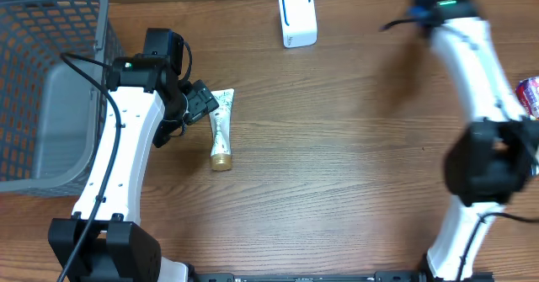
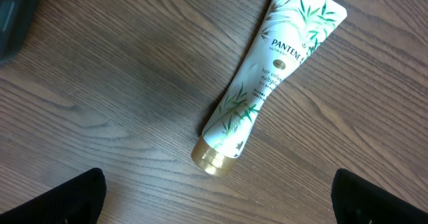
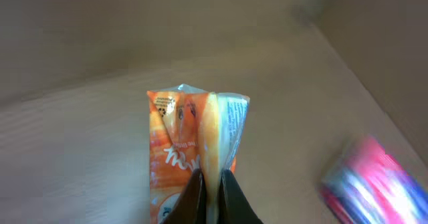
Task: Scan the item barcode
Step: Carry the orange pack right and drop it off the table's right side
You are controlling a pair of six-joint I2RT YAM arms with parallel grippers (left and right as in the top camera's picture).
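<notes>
Goods already lie beside the red item. My right gripper next needs to move down, back and to the right in the overhead view and release the packet point(image 3: 175, 150) beside that red item.
My right gripper point(image 3: 212, 192) is shut on the folded edge of an orange snack packet point(image 3: 175, 150), which hangs above the tabletop in the right wrist view. No barcode shows on it. A white scanner point(image 1: 297, 18) with a blue-rimmed window stands at the back centre. A white Pantene tube point(image 2: 267, 83) with green leaves and a gold cap point(image 2: 212, 158) lies flat on the table. My left gripper point(image 2: 217, 204) hovers wide open just short of the cap, with nothing between its fingers point(image 2: 73, 197). From overhead the left gripper point(image 1: 199, 103) sits at the tube's point(image 1: 221, 130) left.
A grey plastic basket point(image 1: 50, 80) fills the far left. A pink flowered packet point(image 1: 529, 93) lies at the right edge, and a blurred pink and blue item point(image 3: 374, 177) shows right of the orange packet. The right arm's wrist point(image 1: 490, 160) hangs over the right side.
</notes>
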